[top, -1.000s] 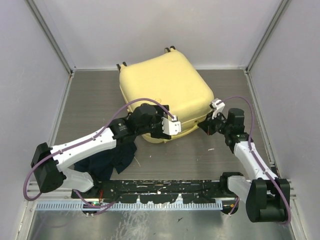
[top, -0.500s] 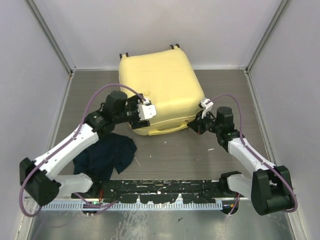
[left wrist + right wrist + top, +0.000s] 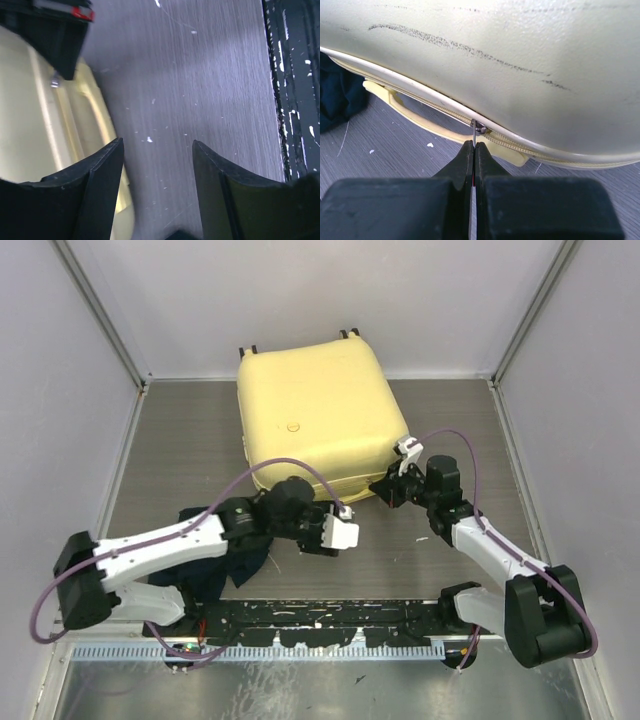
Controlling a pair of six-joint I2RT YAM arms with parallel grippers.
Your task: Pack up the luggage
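Observation:
The zipper continues, so my right gripper next draws its pull around the suitcase corner and releases it. The corner lies to the right gripper's right in the top view.
The luggage is a pale-yellow hard-shell suitcase, lying closed at the back middle of the table. It fills the top of the right wrist view with its yellow handle and zipper below. My right gripper is at its near right corner, shut on the metal zipper pull. My left gripper is open and empty, just in front of the suitcase's near edge. It hangs over bare table.
A dark blue garment lies on the table at the near left, partly under the left arm; it also shows in the right wrist view. A black rail runs along the near edge. Grey walls enclose the table.
My left gripper has come off the suitcase top and moved toward the near edge and right, slightly down. My right gripper has slid slightly left along the suitcase edge.

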